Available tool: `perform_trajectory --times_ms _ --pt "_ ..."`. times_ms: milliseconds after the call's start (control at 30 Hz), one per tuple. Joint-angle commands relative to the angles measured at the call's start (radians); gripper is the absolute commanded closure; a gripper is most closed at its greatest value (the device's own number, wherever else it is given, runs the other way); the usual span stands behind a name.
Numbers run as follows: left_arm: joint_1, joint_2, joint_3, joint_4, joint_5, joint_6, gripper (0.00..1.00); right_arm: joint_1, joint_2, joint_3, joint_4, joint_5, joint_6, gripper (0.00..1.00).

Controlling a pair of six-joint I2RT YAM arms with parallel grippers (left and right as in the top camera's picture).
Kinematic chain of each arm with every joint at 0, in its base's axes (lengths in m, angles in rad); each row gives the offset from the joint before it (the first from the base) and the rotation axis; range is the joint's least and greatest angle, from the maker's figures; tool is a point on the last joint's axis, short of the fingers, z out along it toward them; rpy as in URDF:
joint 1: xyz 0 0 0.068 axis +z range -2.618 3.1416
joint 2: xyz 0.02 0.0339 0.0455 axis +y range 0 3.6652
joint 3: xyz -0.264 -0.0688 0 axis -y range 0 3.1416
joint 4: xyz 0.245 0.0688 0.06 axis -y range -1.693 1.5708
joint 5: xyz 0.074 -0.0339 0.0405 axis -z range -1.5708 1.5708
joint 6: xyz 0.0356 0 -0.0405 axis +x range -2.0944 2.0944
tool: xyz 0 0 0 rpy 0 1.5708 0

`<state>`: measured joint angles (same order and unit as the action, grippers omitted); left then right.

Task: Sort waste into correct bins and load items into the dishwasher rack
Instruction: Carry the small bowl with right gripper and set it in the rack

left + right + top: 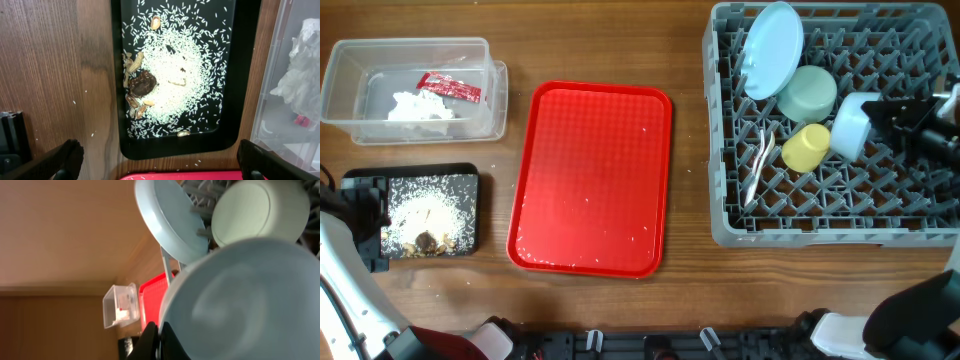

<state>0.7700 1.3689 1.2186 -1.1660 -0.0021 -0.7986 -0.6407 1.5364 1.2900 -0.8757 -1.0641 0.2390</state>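
Observation:
The light blue bowl eases down next, tilted slightly, onto the rack's wires beside the yellow cup. My right gripper then releases its rim, since the pegs stand empty.
The grey dishwasher rack holds the pale blue plate on edge, the mint green bowl, the yellow cup and the white fork and spoon. My right gripper is shut on the rim of the small light blue bowl, inside the rack; the bowl fills the right wrist view. The clear tub holds tissue and the red sachet. The black tray holds rice crumbs and brown scraps. My left gripper is open and empty over the tray's near edge.
The large red tray lies between the black tray and the rack, with a few white crumbs on it. Loose crumbs lie on the wood near the black tray. The clear tub stands close behind the black tray.

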Motion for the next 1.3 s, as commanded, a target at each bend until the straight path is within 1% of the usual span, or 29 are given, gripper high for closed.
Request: perform_trajectory --times_ms 0,133,467,633,767,900,967,1067,1267 --pt "0.005 -0.001 0.01 0.0 -0.003 -0.002 0.0 -0.009 0.077 -0.072 0.066 -0.127 0.016 0.96" --pt "0.005 -0.001 0.01 0.0 -0.003 -0.002 0.0 -0.038 0.132 -0.073 0.09 -0.158 0.026 0.96" --pt "0.005 -0.001 0.01 0.0 -0.003 -0.002 0.0 -0.094 0.135 -0.073 0.091 -0.157 0.03 0.96" --pt "0.005 -0.001 0.01 0.0 -0.003 -0.002 0.0 -0.097 0.135 -0.073 0.1 -0.078 0.026 0.96" --pt "0.005 -0.001 0.01 0.0 -0.003 -0.002 0.0 -0.098 0.135 -0.073 0.153 -0.079 0.048 0.96" --pt "0.005 -0.001 0.01 0.0 -0.003 -0.002 0.0 -0.098 0.136 -0.073 0.21 -0.171 0.078 0.96" --pt "0.005 -0.001 0.01 0.0 -0.003 -0.002 0.0 -0.098 0.136 -0.073 0.237 -0.178 0.078 0.96" --pt "0.005 -0.001 0.01 0.0 -0.003 -0.002 0.0 -0.098 0.153 -0.073 0.238 -0.181 0.079 0.96" --pt "0.005 -0.001 0.01 0.0 -0.003 -0.002 0.0 -0.089 0.248 -0.073 0.229 -0.238 0.078 0.96"
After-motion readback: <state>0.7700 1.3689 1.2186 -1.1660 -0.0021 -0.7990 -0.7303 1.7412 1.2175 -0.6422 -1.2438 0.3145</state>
